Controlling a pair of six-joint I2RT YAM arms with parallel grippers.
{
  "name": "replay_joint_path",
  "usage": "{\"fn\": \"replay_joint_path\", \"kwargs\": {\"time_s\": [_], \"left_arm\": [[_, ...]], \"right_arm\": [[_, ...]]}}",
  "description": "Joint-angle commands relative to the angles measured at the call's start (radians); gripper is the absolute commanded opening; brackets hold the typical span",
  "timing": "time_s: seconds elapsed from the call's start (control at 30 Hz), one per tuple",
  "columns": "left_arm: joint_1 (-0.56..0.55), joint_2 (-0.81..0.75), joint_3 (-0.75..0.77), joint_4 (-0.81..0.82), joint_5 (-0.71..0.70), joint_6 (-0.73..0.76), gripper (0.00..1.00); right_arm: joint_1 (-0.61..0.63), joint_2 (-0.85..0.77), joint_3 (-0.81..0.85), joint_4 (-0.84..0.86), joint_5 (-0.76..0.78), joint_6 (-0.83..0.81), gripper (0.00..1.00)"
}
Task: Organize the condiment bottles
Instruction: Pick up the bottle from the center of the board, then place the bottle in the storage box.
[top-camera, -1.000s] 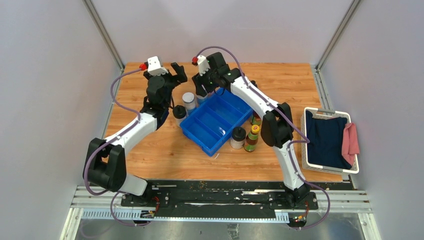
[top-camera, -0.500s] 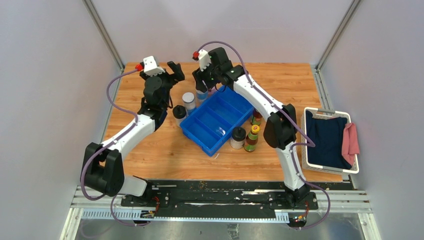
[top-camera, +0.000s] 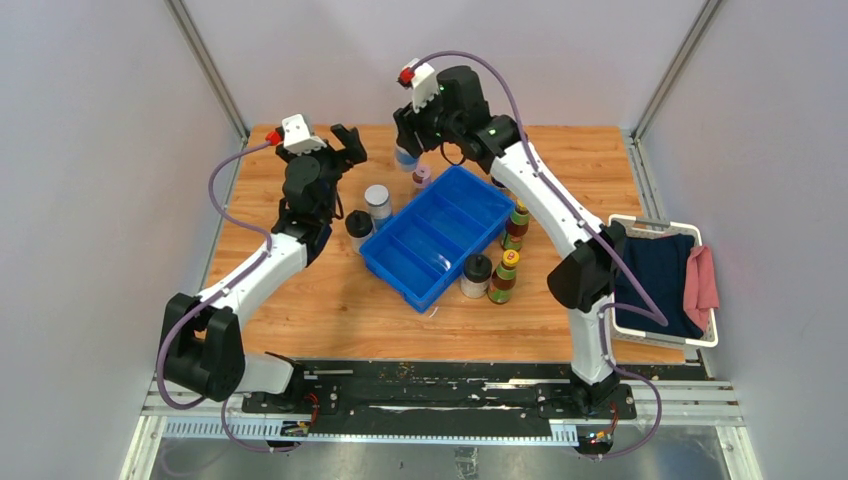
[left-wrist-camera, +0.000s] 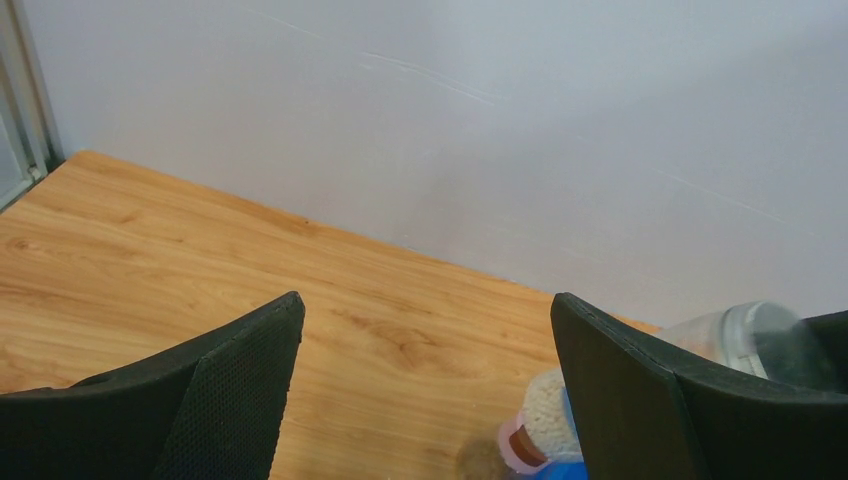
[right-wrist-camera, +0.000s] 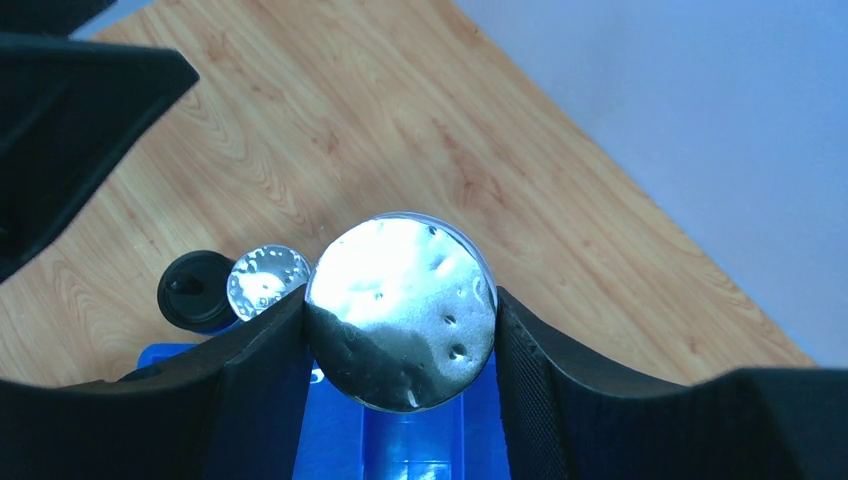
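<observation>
My right gripper carries the clear grey-lid jar over next, lowers it and lets go. The tray's empty farthest section (top-camera: 461, 187) is below the gripper and to its right in the top view.
My right gripper (top-camera: 408, 157) is shut on a clear jar with a grey lid (right-wrist-camera: 402, 310) and holds it in the air over the table, beyond the far left side of the blue tray (top-camera: 440, 238). A pink-lid jar (top-camera: 422, 177) stands just below it and also shows in the left wrist view (left-wrist-camera: 520, 442). A grey-lid jar (top-camera: 377, 200) and a black-lid jar (top-camera: 358, 224) stand at the tray's left side. Another black-lid jar (top-camera: 476, 273) and two dark bottles (top-camera: 503, 278) stand at its right. My left gripper (top-camera: 345, 148) is open and empty, raised left of the held jar.
The tray's compartments hold nothing. A white basket (top-camera: 714, 300) with dark and pink cloths sits at the table's right edge. Grey walls close in the back and sides.
My right gripper has risen and moved a little right with the grey-lid jar, lifting it off the table beside the tray. My left arm has shifted slightly left.
</observation>
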Motion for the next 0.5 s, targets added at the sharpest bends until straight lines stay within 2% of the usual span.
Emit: {"fn": "replay_joint_path", "kwargs": {"time_s": [0.0,0.4,0.47], "left_arm": [[0.008,-0.031,-0.020,0.019,-0.014,0.004,0.97],[0.008,-0.037,-0.043,0.020,0.011,-0.020,0.96],[0.008,-0.034,-0.052,0.022,0.017,-0.029,0.96]], "right_arm": [[0.013,-0.104,-0.010,0.059,0.070,-0.020,0.00],[-0.031,-0.264,-0.257,0.060,0.197,0.034,0.00],[-0.049,-0.293,-0.338,0.089,0.212,0.056,0.00]]}}
